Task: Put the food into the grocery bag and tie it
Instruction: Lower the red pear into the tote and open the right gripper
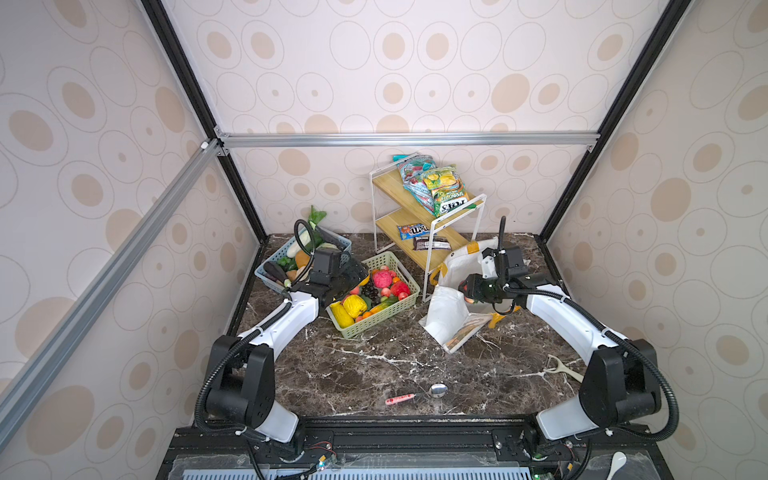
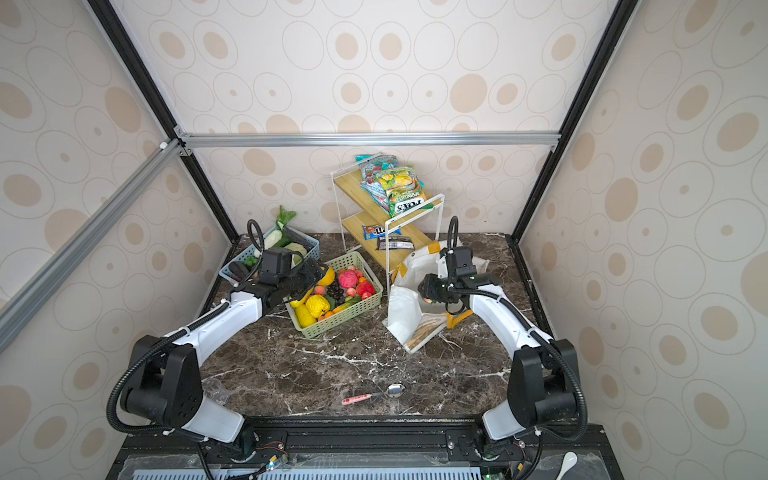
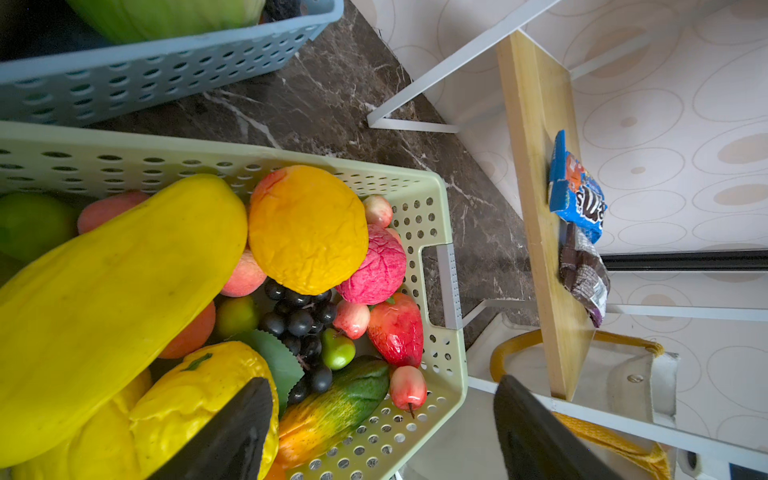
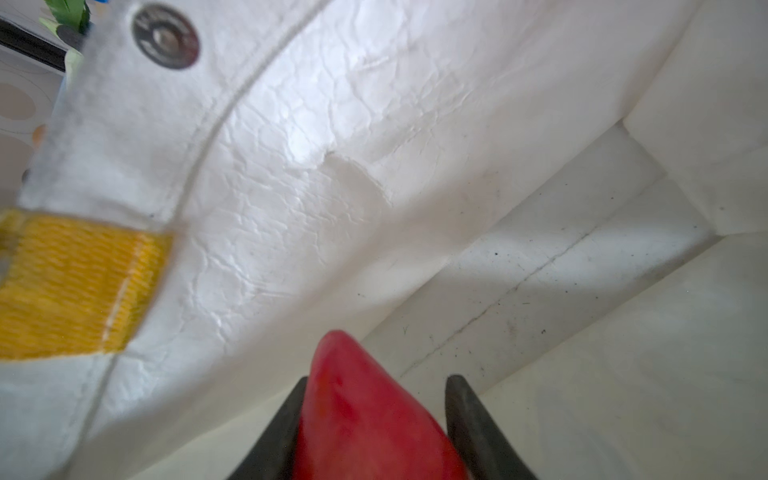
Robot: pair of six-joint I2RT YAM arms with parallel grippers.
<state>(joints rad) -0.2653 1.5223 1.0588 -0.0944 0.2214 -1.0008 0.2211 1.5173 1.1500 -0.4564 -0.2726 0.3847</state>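
Observation:
My right gripper goes deeper down into the grocery bag [image 1: 446, 316] next and releases the red fruit onto the bag's creased bottom, since that bottom still lies below the gripper's fingers.
Food fills a light-green basket [image 1: 376, 328]: a long yellow piece [image 3: 116, 299], an orange round one [image 3: 307, 228], a dark grape bunch [image 3: 299, 320] and a red strawberry [image 3: 397, 328]. My left gripper [image 3: 380, 382] hangs open over that basket's back-left side, holding nothing; in both top views it [image 1: 357, 276] is above the basket's left end. The white grocery bag [image 1: 446, 316] with a yellow strap [image 4: 75, 286] lies open on the right. My right gripper [image 4: 379, 379] is inside the bag's mouth, shut on a red fruit [image 4: 353, 407]. The bag's white lining [image 4: 332, 166] surrounds it.
A blue basket [image 1: 266, 276] of vegetables stands behind the left arm. A white wire rack with wooden shelves [image 1: 428, 208] holds snack packets at the back, close to the bag. A pink-handled spoon [image 1: 419, 395] lies near the front edge, a pale peeler [image 1: 563, 368] by the right arm.

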